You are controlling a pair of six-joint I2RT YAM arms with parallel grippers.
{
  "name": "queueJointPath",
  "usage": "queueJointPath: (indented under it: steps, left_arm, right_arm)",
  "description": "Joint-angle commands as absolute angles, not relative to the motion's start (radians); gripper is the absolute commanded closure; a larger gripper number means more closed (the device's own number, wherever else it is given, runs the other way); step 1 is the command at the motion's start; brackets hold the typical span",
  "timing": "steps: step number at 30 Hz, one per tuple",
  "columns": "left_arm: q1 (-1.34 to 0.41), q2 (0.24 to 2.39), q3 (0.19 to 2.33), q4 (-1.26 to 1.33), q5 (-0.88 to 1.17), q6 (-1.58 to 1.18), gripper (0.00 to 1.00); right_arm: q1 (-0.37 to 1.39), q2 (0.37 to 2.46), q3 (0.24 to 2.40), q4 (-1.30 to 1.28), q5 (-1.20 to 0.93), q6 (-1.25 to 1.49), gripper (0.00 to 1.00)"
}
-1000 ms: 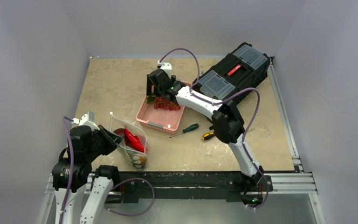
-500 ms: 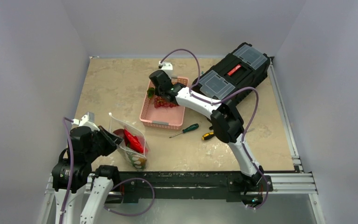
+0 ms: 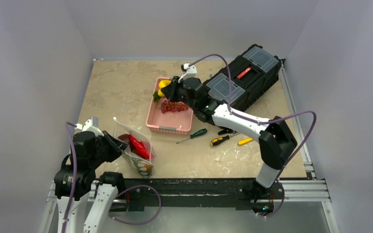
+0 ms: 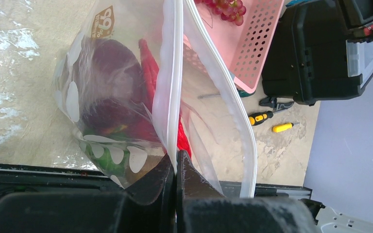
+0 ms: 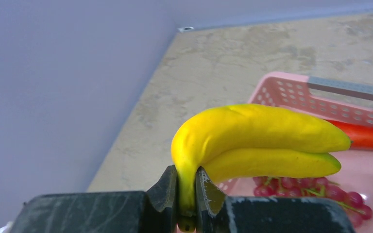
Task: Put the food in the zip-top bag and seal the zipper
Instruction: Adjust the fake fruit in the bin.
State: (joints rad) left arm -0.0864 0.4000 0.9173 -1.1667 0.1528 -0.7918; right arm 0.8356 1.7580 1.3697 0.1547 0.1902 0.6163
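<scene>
The near part of the basket's bottom is bare, below my right gripper and nearer my base. My right gripper should move back and down next and release the banana bunch [image 3: 163, 87] there.
My right gripper [image 5: 186, 172] is shut on the stem end of the yellow banana bunch [image 5: 252, 136], which hangs over the far left corner of the pink basket [image 3: 169, 122]. In the top view the banana bunch [image 3: 163, 87] shows just beyond the right gripper [image 3: 169, 92]. Dark-red grapes [image 3: 174, 107] and an orange carrot [image 5: 366, 137] lie in the basket. The zip-top bag [image 3: 136, 146] stands near the left front with red and dark food inside. My left gripper [image 4: 176, 162] is shut on the bag's near mouth edge, where the white zipper [image 4: 174, 73] gapes open.
A black toolbox [image 3: 243, 77] lies at the back right. Green-handled [image 3: 195, 134], yellow-and-black-handled [image 3: 218, 141] and yellow-handled [image 3: 245, 141] screwdrivers lie right of the basket. Grey walls close in on the left, back and right.
The right gripper closed on the banana bunch in the basket and lifted it. The right arm's elbow swung to the right, uncovering the yellow screwdriver. The left arm and bag stayed still.
</scene>
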Motion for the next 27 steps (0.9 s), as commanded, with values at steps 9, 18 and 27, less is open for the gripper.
queueJointPath:
  steps: [9,18,27]
  left_arm:
    - [-0.087,0.416,0.913,-1.121,0.168,-0.77,1.0]
    - [-0.088,0.438,0.908,-1.1,0.175,-0.766,1.0]
    - [-0.087,0.442,0.891,-1.094,0.175,-0.764,1.0]
  right_arm:
    - [0.834,1.819,1.03,0.694,-0.141,0.494,1.0]
    - [0.835,1.768,1.008,0.434,0.039,0.438,0.6]
    - [0.836,1.741,1.132,0.113,0.098,0.39,0.26]
